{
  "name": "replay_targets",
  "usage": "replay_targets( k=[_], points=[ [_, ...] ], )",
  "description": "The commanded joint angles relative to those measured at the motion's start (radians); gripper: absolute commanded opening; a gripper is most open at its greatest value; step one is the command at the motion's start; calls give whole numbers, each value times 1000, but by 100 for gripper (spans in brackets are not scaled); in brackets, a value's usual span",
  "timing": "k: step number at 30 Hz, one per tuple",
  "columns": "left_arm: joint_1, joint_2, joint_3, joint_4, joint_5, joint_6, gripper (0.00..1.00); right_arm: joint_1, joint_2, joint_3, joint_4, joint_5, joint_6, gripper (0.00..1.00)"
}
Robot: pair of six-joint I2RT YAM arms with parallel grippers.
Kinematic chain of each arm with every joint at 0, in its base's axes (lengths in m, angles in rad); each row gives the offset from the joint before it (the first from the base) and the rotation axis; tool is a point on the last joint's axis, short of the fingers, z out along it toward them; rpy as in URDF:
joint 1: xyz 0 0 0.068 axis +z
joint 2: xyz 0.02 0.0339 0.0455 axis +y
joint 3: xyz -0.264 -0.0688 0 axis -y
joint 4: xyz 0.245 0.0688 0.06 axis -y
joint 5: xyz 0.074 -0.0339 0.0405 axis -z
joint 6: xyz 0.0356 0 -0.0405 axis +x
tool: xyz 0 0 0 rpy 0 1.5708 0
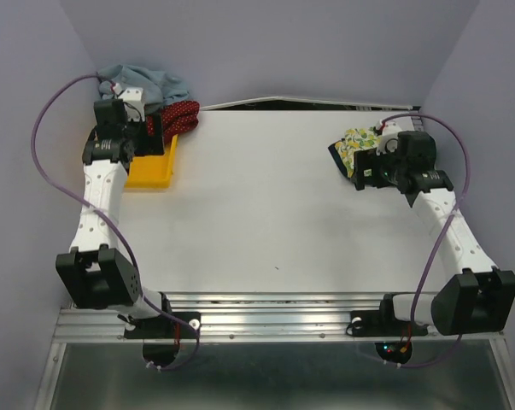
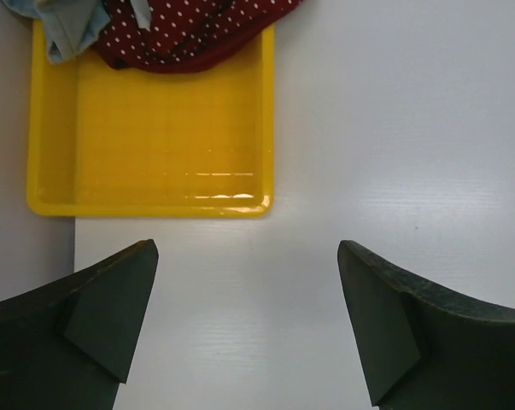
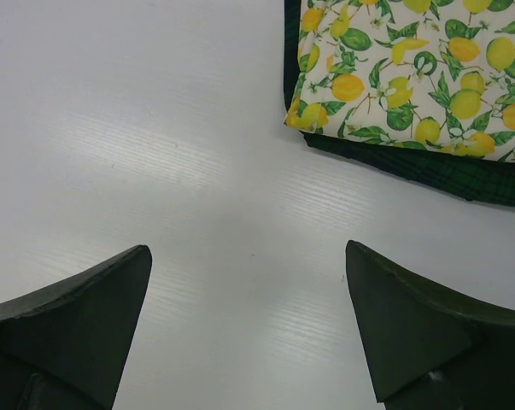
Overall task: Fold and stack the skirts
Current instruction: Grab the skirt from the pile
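Observation:
I need to move my left gripper outward over the bare part of the tray next and lower it onto the denim skirt's near fold (image 1: 151,102), because denim lies on top of the red skirt.
The red white-dotted skirt (image 1: 183,116) lies bunched over the far end of the yellow tray, with the light-blue denim skirt (image 1: 146,81) heaped behind it. In the left wrist view the red skirt (image 2: 189,30) and the denim (image 2: 65,30) hang over the tray's far rim. My left gripper (image 1: 150,137) (image 2: 248,316) is open and empty over the white table, just short of the tray. The lemon-print skirt (image 1: 357,143) (image 3: 411,68) lies folded on the dark green skirt (image 1: 336,155) (image 3: 411,164) at the far right. My right gripper (image 1: 365,168) (image 3: 248,316) is open and empty, just near of that stack.
The yellow plastic tray (image 1: 150,171) (image 2: 155,145) sits at the table's far left edge, its near part bare. The white table (image 1: 266,213) spans between both arms. A dark gap (image 1: 308,104) runs along the table's back edge. Purple walls close in on both sides.

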Motion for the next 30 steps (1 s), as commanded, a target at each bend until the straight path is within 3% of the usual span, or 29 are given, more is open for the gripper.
replay_targets(
  k=[1,13,22,30],
  points=[
    [0,169,276,15,-113,-5,99,-8,27,78,-13,-38,0,100],
    [14,695,961,70,-213,-212,98,-8,110,100,-14,-69,6,100],
    [29,815,846,416,-250,-269,99,-8,188,129,-14,-67,18,100],
    [40,1057,980,490,-317,-276,99,-8,236,133,-14,-34,15,100]
  ],
)
